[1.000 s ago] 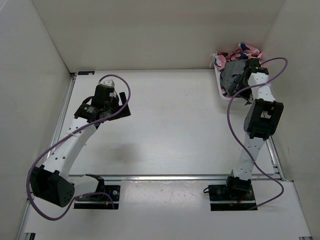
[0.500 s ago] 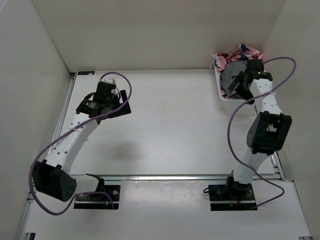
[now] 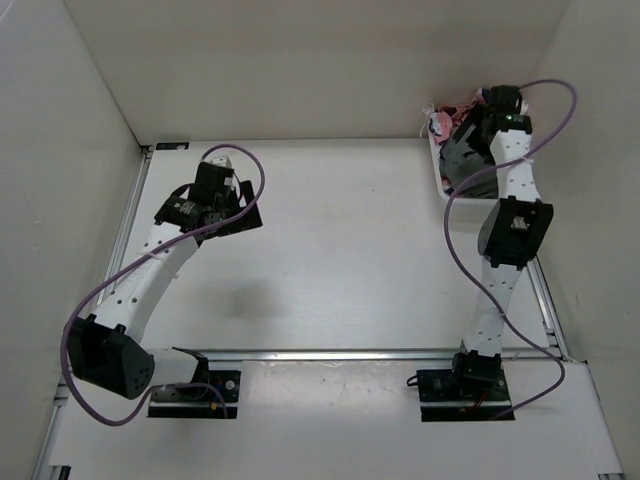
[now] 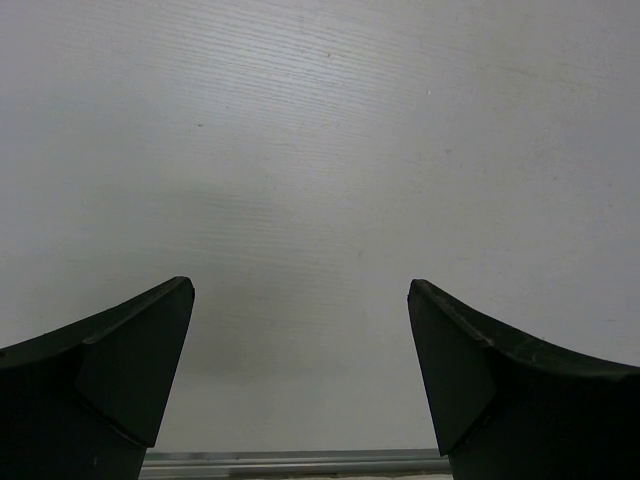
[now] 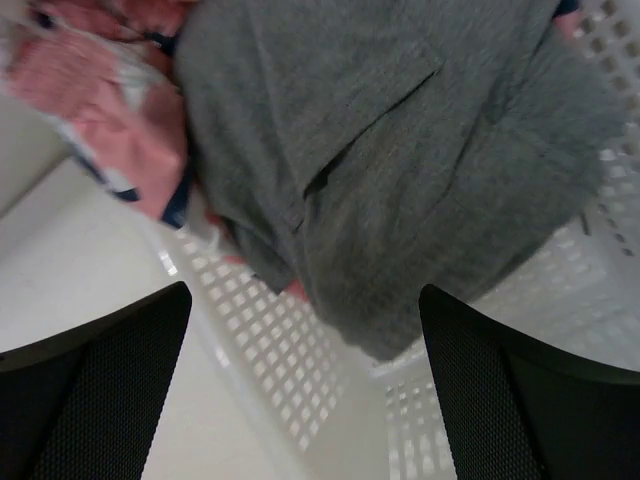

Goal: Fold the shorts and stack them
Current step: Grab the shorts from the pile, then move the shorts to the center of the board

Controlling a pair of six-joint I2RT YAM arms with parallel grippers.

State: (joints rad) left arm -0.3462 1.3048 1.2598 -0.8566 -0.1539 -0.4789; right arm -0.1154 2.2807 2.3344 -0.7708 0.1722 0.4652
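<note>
The shorts' narrow tip (image 5: 378, 328) lies below and the cloth there gets narrower than the gap between the fingers, so the right gripper should next lower its open fingers to either side of it.
The grey shorts (image 3: 458, 157) lie crumpled in a white basket (image 3: 437, 172) at the table's back right corner. In the right wrist view the shorts (image 5: 400, 150) fill the upper middle, draped over the basket's lattice wall (image 5: 270, 360). My right gripper (image 3: 474, 130) hangs just above them, open; in its own view the right gripper (image 5: 303, 290) has nothing between its fingers. My left gripper (image 3: 238, 213) is over the left part of the table, far from the shorts. In the left wrist view it (image 4: 300, 285) stands open over bare white tabletop.
Pink patterned cloth (image 3: 446, 118) lies in the same basket behind the shorts, and shows as pink cloth (image 5: 110, 110) at the upper left of the right wrist view. White walls close in the table at the back and on both sides. A metal rail (image 4: 300, 462) runs along the table's edge.
My right arm has swung its gripper further back over the basket and the shorts. The left arm has hardly moved. Both grippers stay open.
</note>
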